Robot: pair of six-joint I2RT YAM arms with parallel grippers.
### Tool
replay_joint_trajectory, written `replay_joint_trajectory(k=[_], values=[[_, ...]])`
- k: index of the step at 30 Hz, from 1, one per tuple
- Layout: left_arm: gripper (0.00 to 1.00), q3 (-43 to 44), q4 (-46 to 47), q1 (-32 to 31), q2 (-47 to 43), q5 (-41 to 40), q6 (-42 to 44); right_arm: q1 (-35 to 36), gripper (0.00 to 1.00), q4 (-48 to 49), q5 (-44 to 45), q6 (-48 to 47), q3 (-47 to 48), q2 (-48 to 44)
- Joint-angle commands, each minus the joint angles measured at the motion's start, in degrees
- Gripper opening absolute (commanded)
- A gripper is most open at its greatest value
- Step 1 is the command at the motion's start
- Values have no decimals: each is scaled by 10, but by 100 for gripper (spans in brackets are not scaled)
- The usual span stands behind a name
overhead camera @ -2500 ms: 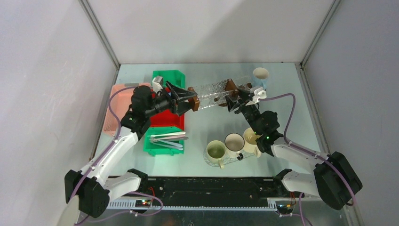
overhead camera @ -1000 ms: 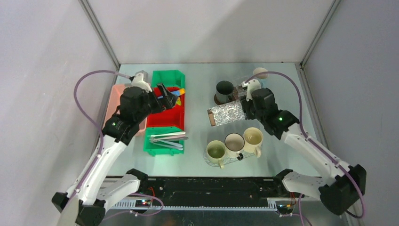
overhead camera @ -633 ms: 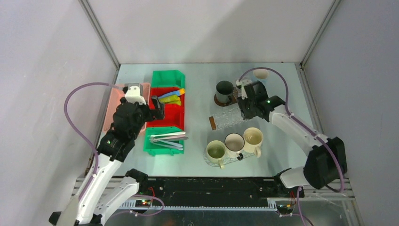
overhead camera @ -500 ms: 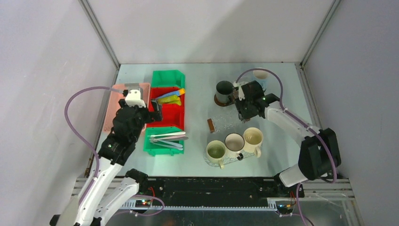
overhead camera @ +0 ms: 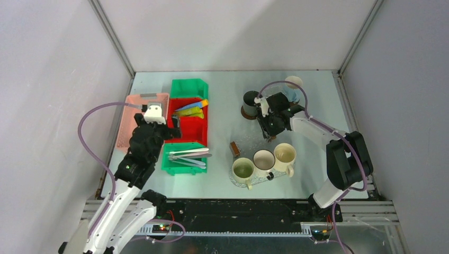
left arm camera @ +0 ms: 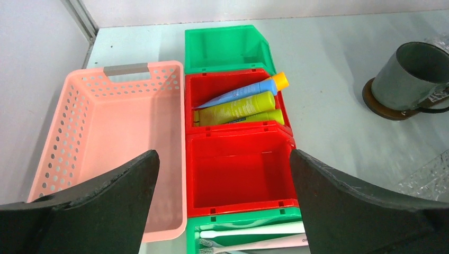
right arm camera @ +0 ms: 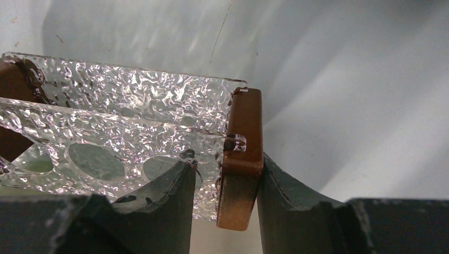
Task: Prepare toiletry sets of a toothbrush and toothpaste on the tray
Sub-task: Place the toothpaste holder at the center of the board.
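The spot on the tabletop beside the row of mugs is clear, so the right gripper should go down a little toward it and let go of the wooden end piece [right arm camera: 241, 159].
My right gripper [right arm camera: 225, 165] is shut on the brown wooden end piece [right arm camera: 241, 159] of the clear textured tray [right arm camera: 132, 90]. Seen from above, this gripper [overhead camera: 267, 132] hangs at centre right, and the tray [overhead camera: 233, 146] slopes from it towards the mugs. My left gripper [left arm camera: 222, 159] stands wide open and empty above an empty red bin [left arm camera: 241, 169]. Behind that, a second red bin holds the toothpaste: a blue tube [left arm camera: 243, 92] and yellow-green tubes [left arm camera: 238, 106]. Pale toothbrushes [left arm camera: 249, 233] lie in the near green bin [overhead camera: 188, 156].
Three mugs [overhead camera: 263, 159] stand in a row near the front. A dark mug [overhead camera: 250, 100] sits on a brown coaster behind my right gripper, and a pale blue mug [overhead camera: 293, 84] is at the back. A pink basket [left arm camera: 106, 143] flanks the bins on the left.
The left gripper has let go of the tray and drawn back over the bins. The right gripper has swung the tray round and down, its free end now close to the mugs.
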Motion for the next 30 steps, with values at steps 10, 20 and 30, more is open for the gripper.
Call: replay_joint_trajectory(k=[10,20,30], values=[[100,-2,42,3,-13,-23,27,-6,21,-47,-35,-15,9,29],[100,-2,44,3,-3,-24,27,-8,36,-79,3,19,21,21],[100,-2,43,3,1,-23,27,-9,64,-76,-5,20,49,-16]])
